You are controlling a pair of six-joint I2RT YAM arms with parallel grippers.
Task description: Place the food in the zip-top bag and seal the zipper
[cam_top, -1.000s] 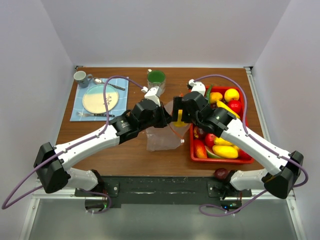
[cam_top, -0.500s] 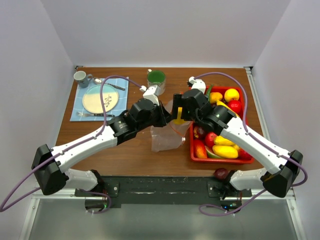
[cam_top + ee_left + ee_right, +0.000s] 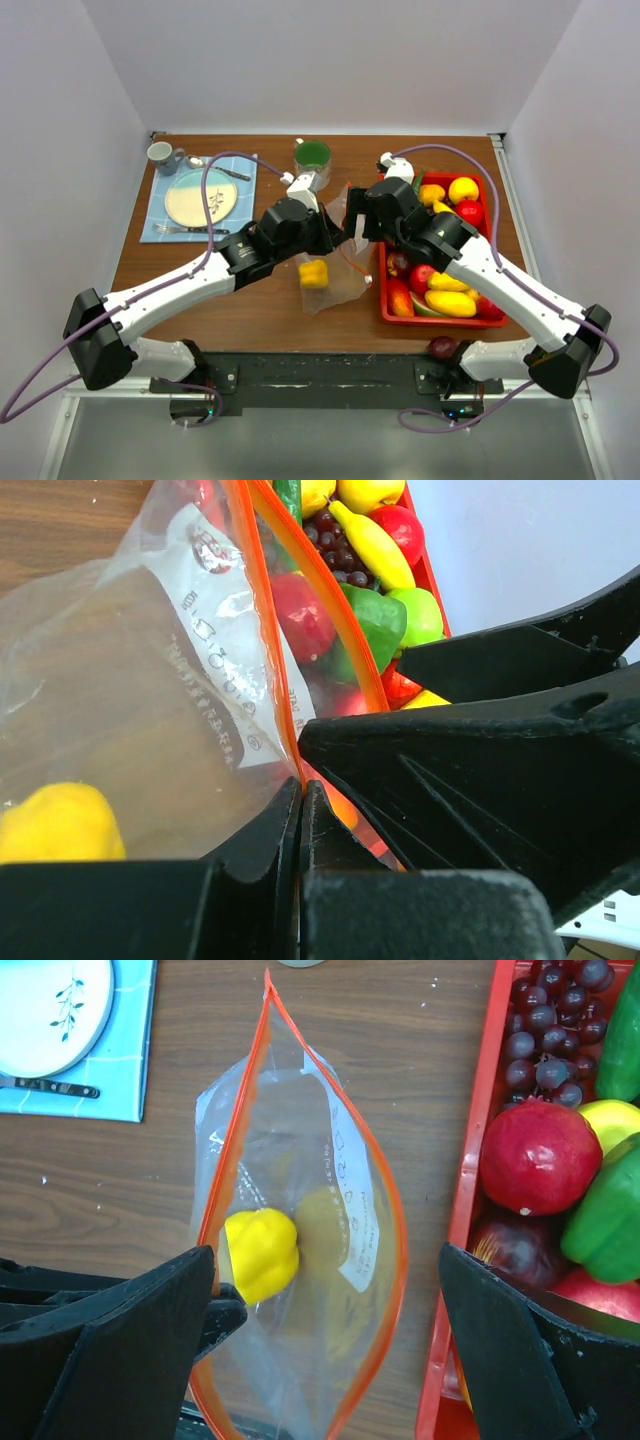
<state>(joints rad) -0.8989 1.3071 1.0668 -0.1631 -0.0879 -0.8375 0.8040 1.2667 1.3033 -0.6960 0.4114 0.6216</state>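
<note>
Next, my right gripper moves to the right in the top view and down onto the tray's green pepper [image 3: 608,1222], since the bag [image 3: 330,1200] holds only one piece of food.
The clear zip-top bag [image 3: 340,288] hangs with its mouth open in the table's middle. My left gripper [image 3: 327,238] is shut on its orange-red zipper [image 3: 262,630], pinching it between the jaws [image 3: 299,785]. My right gripper [image 3: 358,226] is open and empty above the mouth; in the right wrist view its fingers [image 3: 110,1340] spread wide over the bag [image 3: 330,1200]. A yellow toy pepper [image 3: 260,1253] lies inside the bag, also seen in the top view [image 3: 314,272]. More food [image 3: 450,300] fills the red tray [image 3: 384,295].
A blue placemat [image 3: 160,225] with a plate [image 3: 197,196], cutlery and a mug [image 3: 162,155] lies at the back left. A green cup [image 3: 312,154] stands at the back middle. A purple fruit [image 3: 441,347] sits at the near edge, below the tray.
My right gripper held the yellow pepper over the bag's mouth; its jaws have opened and the pepper has dropped into the bag. The left gripper keeps its hold on the zipper.
</note>
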